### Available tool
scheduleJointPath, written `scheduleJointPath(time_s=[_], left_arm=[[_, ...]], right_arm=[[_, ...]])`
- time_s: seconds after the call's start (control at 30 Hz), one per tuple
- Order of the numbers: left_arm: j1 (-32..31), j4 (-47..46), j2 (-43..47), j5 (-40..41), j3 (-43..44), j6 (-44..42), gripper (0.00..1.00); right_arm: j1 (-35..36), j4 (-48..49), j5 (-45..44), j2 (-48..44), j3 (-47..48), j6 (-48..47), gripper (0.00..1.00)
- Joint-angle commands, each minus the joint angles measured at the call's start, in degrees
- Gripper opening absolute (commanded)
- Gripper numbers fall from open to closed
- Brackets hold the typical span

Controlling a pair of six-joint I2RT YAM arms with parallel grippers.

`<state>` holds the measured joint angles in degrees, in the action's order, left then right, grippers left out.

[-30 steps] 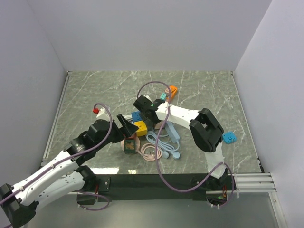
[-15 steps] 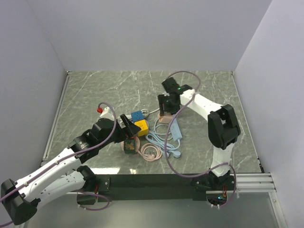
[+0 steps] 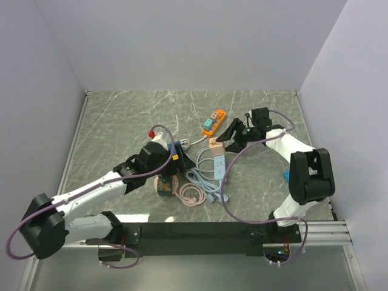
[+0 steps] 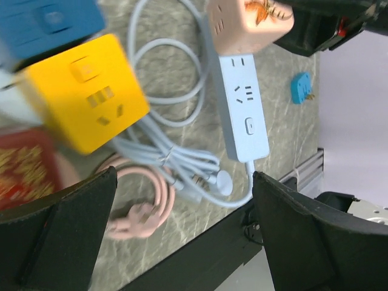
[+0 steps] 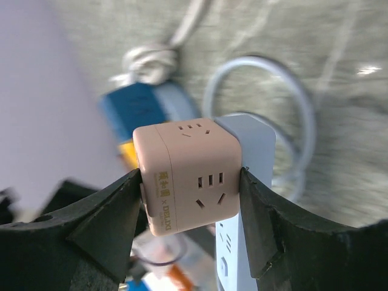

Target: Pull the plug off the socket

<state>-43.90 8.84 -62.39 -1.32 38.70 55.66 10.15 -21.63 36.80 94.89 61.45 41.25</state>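
The bare part of the light blue power strip is to the right of my left gripper in the top view, so I should move across onto it next, because the pink cube (image 3: 214,144) covers the power strip's far end.
My right gripper (image 5: 191,182) is shut on a pink cube socket (image 5: 194,182), one finger on each side. The cube sits over the end of a light blue power strip (image 5: 245,242); I cannot tell whether they are still joined. From above, the right gripper (image 3: 223,140) holds the pink cube (image 3: 214,144) at the strip's (image 3: 219,167) far end. My left gripper (image 3: 182,160) is open and empty, hovering over a yellow cube socket (image 4: 85,91) and a blue cube socket (image 4: 42,21). The left wrist view also shows the pink cube (image 4: 248,21) and the strip (image 4: 245,115).
An orange power strip (image 3: 213,122) lies behind the pink cube. Light blue cable loops (image 3: 203,179) and a pink coiled cable (image 3: 193,195) lie near the front. A red and green box (image 3: 165,187) sits under the left arm. A small blue plug (image 3: 286,175) lies at the right.
My right gripper has swung round and moved a little to the right and back, now gripping the pink cube at the light blue strip's end. My left gripper has reached further right, over the yellow cube.
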Motion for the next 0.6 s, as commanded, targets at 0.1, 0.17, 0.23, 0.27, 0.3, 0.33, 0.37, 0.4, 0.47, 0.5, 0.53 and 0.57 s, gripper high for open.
scheduleJointPath(time_s=[0.1, 0.17, 0.23, 0.27, 0.3, 0.33, 0.37, 0.4, 0.47, 0.5, 0.53, 0.57], left_arm=[[-0.1, -20.4, -6.4, -9.5, 1.2, -1.0, 0.99], [-0.1, -26.6, -7.9, -10.6, 0.4, 1.2, 1.00], [0.0, -29.2, -9.8, -12.8, 0.1, 2.7, 0.99], [-0.1, -29.8, -10.6, -13.5, 0.3, 3.0, 0.99], [-0.1, -30.4, -11.2, -14.0, 0.5, 3.2, 0.99], [0.0, -30.9, -12.0, -14.8, 0.4, 3.8, 0.99], [-0.1, -31.7, -12.3, -15.1, 0.3, 4.1, 0.99], [0.0, -33.8, -12.7, -15.5, -0.4, 4.5, 0.99], [0.0, -35.6, -13.8, -16.3, -0.8, 5.6, 0.99], [0.0, -36.3, -14.2, -16.3, -1.0, 5.9, 0.99], [0.0, -37.6, -14.6, -16.1, -1.0, 6.2, 0.99], [0.0, -38.5, -14.9, -15.6, -1.1, 6.3, 0.99]], right_arm=[[-2.5, 21.4, 15.8, -7.5, -6.0, 19.6, 0.00], [-2.5, 23.8, 16.9, -8.5, -7.1, 21.2, 0.00], [-2.9, 28.9, 18.2, -9.4, -8.3, 25.1, 0.00], [-3.0, 30.7, 18.6, -9.6, -9.3, 26.5, 0.00], [-3.2, 34.0, 19.0, -9.9, -9.7, 29.3, 0.00], [-3.1, 35.4, 19.7, -10.1, -10.0, 30.5, 0.00], [-3.2, 36.5, 20.0, -10.3, -10.3, 31.2, 0.00], [-3.2, 37.9, 20.3, -10.4, -10.3, 32.6, 0.00], [-3.2, 38.4, 21.1, -11.0, -10.1, 33.2, 0.00], [-3.2, 38.9, 21.4, -11.3, -10.1, 33.6, 0.00], [-3.2, 39.0, 21.7, -11.7, -10.0, 33.8, 0.00], [-3.2, 39.3, 22.3, -11.9, -10.1, 34.0, 0.00]])
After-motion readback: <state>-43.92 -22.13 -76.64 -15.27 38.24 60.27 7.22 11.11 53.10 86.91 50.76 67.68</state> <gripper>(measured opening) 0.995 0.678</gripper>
